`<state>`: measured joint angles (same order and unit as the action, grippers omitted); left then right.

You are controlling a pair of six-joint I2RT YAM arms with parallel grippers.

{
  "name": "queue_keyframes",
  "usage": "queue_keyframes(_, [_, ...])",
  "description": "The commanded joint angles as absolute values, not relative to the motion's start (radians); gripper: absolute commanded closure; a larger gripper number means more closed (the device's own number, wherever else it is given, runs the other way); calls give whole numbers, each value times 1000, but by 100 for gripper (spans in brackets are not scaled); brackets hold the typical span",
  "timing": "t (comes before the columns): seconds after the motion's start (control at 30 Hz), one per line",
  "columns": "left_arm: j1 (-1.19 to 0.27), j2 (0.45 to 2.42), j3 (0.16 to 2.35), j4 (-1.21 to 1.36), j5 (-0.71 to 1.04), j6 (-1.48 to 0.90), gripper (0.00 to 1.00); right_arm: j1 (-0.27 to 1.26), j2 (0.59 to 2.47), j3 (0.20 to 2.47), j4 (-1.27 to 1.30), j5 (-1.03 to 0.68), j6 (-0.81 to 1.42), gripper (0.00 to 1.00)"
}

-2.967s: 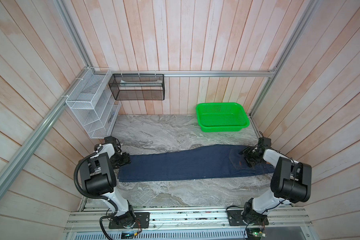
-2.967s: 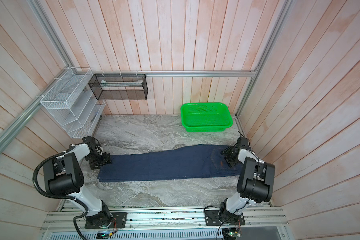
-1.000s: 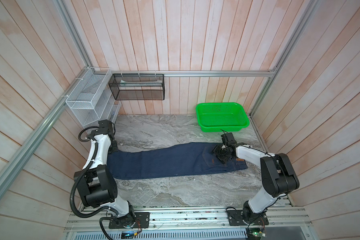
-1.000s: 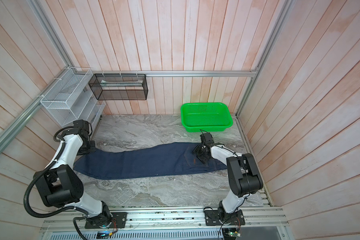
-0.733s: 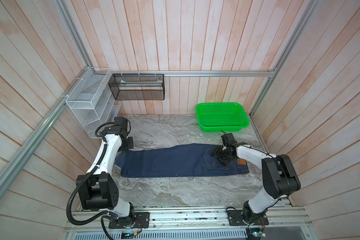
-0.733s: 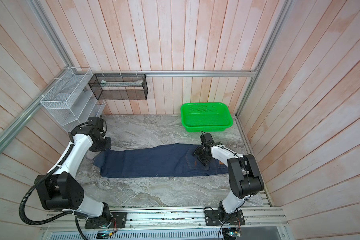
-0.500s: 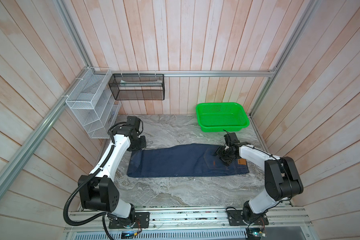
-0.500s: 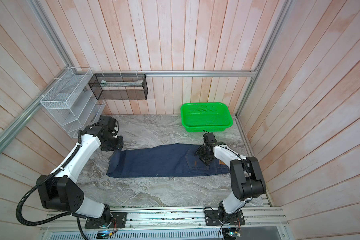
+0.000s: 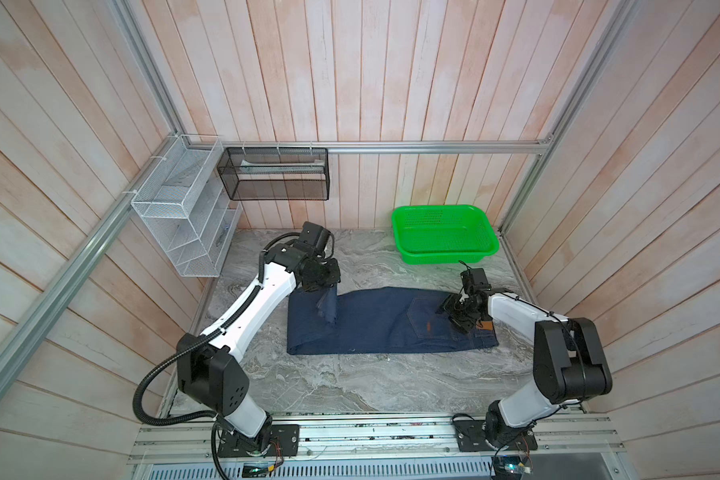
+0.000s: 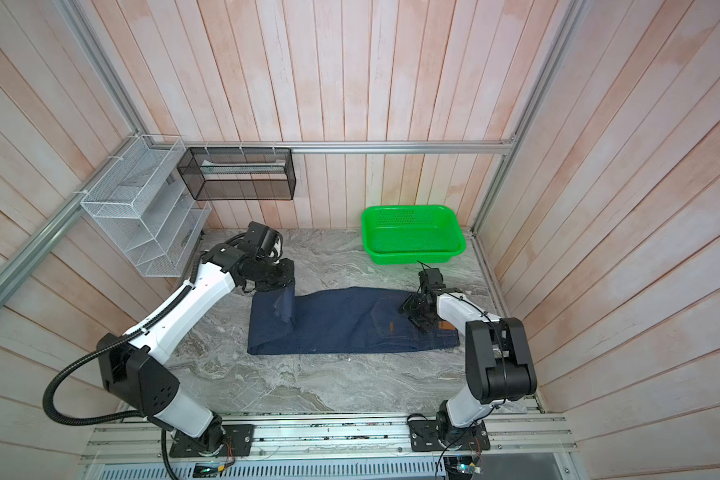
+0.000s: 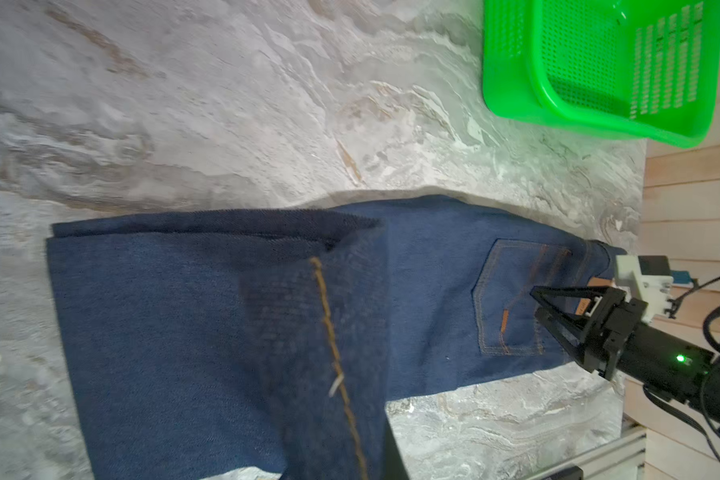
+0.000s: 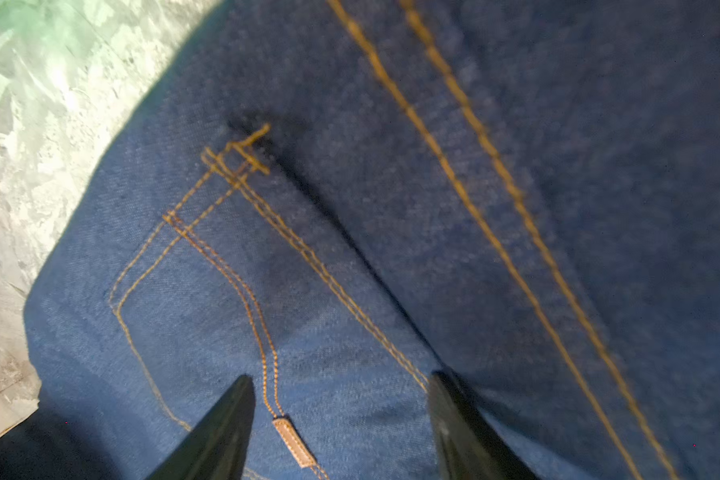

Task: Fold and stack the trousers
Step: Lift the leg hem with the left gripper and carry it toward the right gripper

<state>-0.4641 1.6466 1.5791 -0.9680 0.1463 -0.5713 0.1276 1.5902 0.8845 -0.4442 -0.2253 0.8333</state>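
Note:
The cloth [image 9: 393, 321] [image 11: 444, 296] beside the back pocket is still uncovered, so the left gripper should carry the leg hem toward the trousers' waist, lower it there and let it go.
The trousers [image 9: 391, 328] [image 10: 350, 328], dark navy jeans with tan stitching, lie lengthwise across the marble table in both top views, waist to the right. My left gripper [image 9: 326, 286] [image 10: 285, 286] is shut on the leg hem and holds it raised above the doubled-over left end. In the left wrist view the stitched hem of the trousers [image 11: 321, 316] hangs in front and hides the fingers. My right gripper [image 9: 454, 313] [image 12: 341, 376] is open, its fingers straddling the back pocket near the waistband, with nothing gripped.
A green plastic basket [image 9: 445, 257] [image 10: 412, 258] stands at the back right of the table. A white wire rack [image 9: 184, 224] and a black mesh basket [image 9: 275, 174] hang on the walls at the back left. The wooden side walls stand close to both arms.
My left gripper has carried the leg hem from the far left towards the middle, doubling the leg over. The right gripper has stayed over the back pocket.

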Motion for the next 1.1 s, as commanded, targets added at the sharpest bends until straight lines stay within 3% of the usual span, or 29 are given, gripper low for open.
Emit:
queue_keyframes(0.0, [-511,1710,1613,-925,168,-637,100,113,1573,853,-471,-218,815,31])
queue_keyframes(1.07, [-689,2006,1754,-914,183,-722,100,87,1547,814,-460,-237,814,31])
